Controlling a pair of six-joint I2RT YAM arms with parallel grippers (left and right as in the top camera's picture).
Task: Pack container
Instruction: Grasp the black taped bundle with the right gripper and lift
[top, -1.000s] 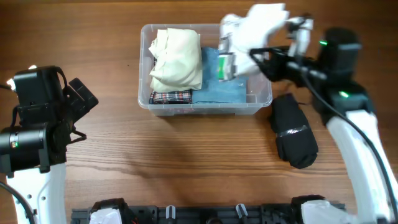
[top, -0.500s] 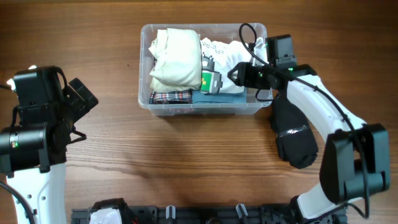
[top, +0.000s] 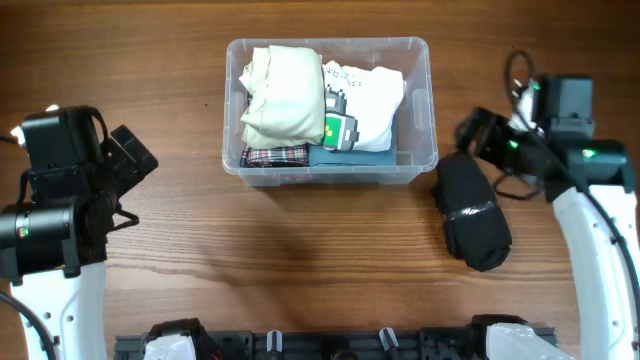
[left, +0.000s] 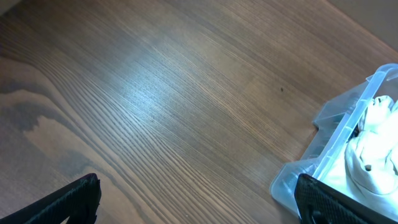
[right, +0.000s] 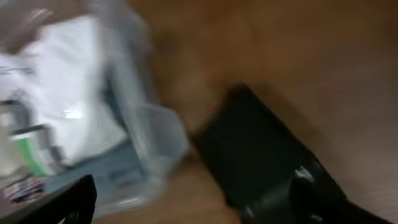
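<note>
I will lower my right gripper and move it back onto the bundle's taped edge farther from the container next, because the tape is below and back from the fingers.
The clear container (top: 429, 100) stands at the table's back centre. Inside lie a cream folded cloth (top: 285, 95), a white printed shirt (top: 368, 95), a blue cloth (top: 350, 157) and a plaid piece (top: 275, 155). My right gripper (top: 472, 135) hovers just right of the container, above the upper end of a black rolled bundle (top: 472, 215), open and holding nothing. Its blurred wrist view shows the container (right: 149, 137), the shirt (right: 74, 93) and the bundle (right: 261, 149) beyond the open right gripper (right: 193, 205). My left gripper (top: 135, 160) is open, far left of the container. A container corner (left: 336, 149) shows past the left gripper (left: 199, 202).
The black bundle carries a strip of silvery tape (top: 468, 211) and lies lengthwise on the wood at the right. A dark rail (top: 330, 345) with fittings runs along the table's front edge.
My right gripper opened and let go of the white shirt, which now lies in the container. It then drew back to the right, out over the black bundle. The left arm stayed still.
</note>
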